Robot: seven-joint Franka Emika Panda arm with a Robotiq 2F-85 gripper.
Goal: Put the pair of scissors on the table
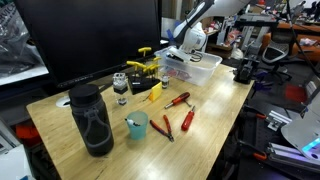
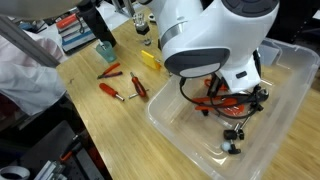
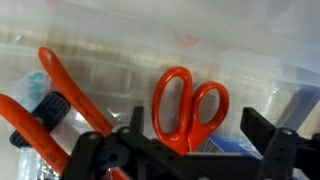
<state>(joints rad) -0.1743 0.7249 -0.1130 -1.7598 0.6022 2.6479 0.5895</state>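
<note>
My fingers are around the scissors' orange handles, so next my gripper will stay low there and close both fingers inward, one against the outer side of one loop and the other inside the second loop.
The pair of scissors has orange handles and lies inside a clear plastic bin at the far end of the pale wood table. In the wrist view my gripper is open, low in the bin, with a black finger on each side of the scissors' handles. In an exterior view the white arm covers part of the bin, and orange handles show under the gripper. The blades are hidden. The bin and the table show in both exterior views.
Other orange-handled tools and a blue box lie in the bin. On the table are red-handled tools, a teal cup, a black bottle, a yellow block and yellow-handled hex keys.
</note>
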